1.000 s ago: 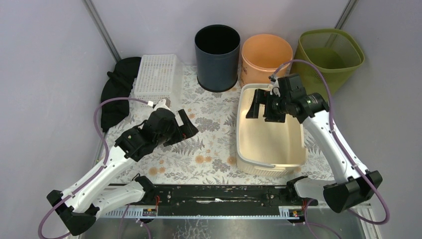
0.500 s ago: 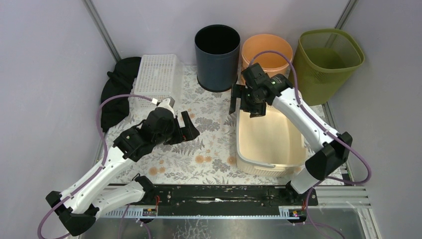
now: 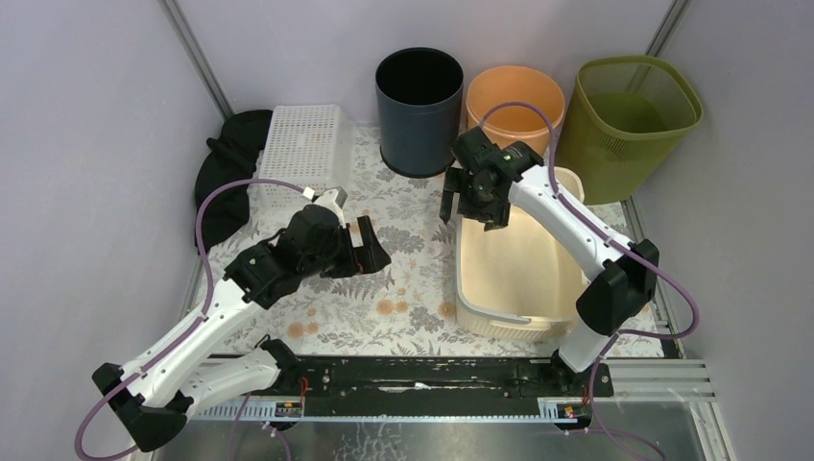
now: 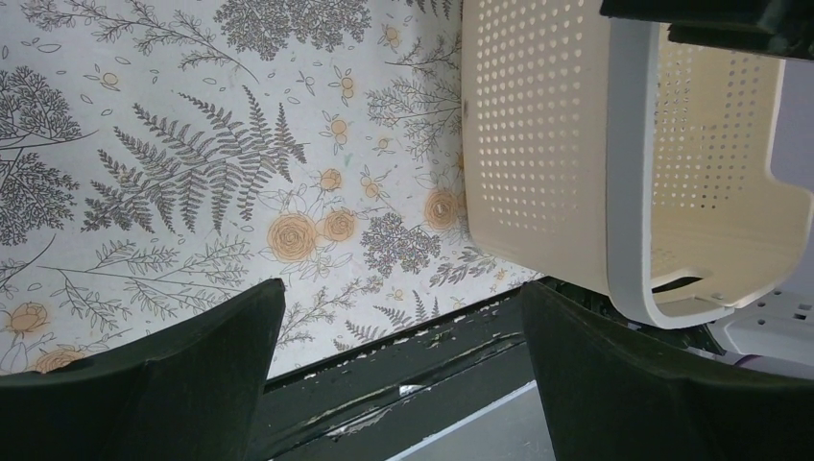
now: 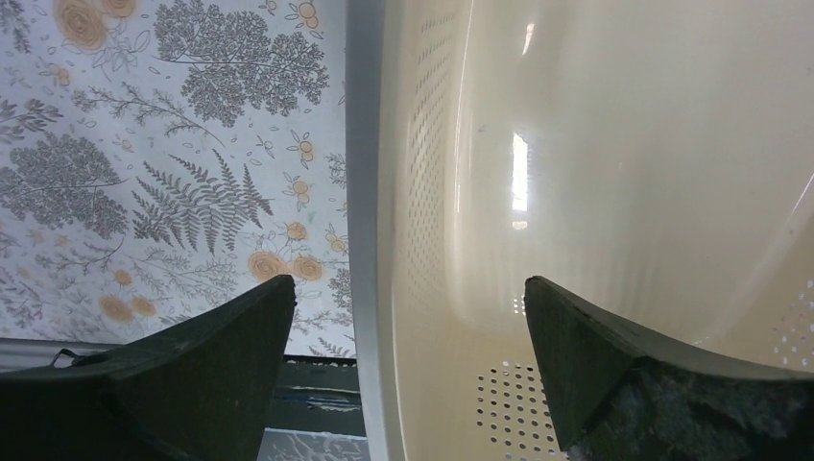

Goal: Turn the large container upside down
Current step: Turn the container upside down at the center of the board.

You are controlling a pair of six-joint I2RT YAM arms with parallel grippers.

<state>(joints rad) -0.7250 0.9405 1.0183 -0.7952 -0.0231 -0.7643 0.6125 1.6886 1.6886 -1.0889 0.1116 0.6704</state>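
I should next move my right gripper down onto the tub's grey side rim point(image 3: 460, 233) point(image 5: 372, 317) to close, since its open fingers already straddle it, one outside and one inside.
The large container point(image 3: 523, 269) is a cream perforated tub with a grey left rim, standing upright and empty on the right of the floral table. My right gripper point(image 3: 468, 209) is open at its far-left corner. In the right wrist view the gripper point(image 5: 408, 280) straddles the tub's left rim point(image 5: 363, 144), one finger outside over the table, one over the inside. My left gripper point(image 3: 370, 248) is open and empty over the table, left of the tub and apart from it. The left wrist view shows this gripper point(image 4: 401, 288) and the tub's perforated side wall point(image 4: 538, 144).
A white perforated basket point(image 3: 305, 144) and a black bag point(image 3: 226, 173) lie at the back left. A dark bin point(image 3: 419, 96), an orange bin point(image 3: 514, 101) and a green bin point(image 3: 634, 110) stand behind the tub. A black rail point(image 3: 422, 373) runs along the near edge.
My right gripper has swung left from above the tub's middle to its far-left rim corner. My left gripper has edged slightly right toward the tub.
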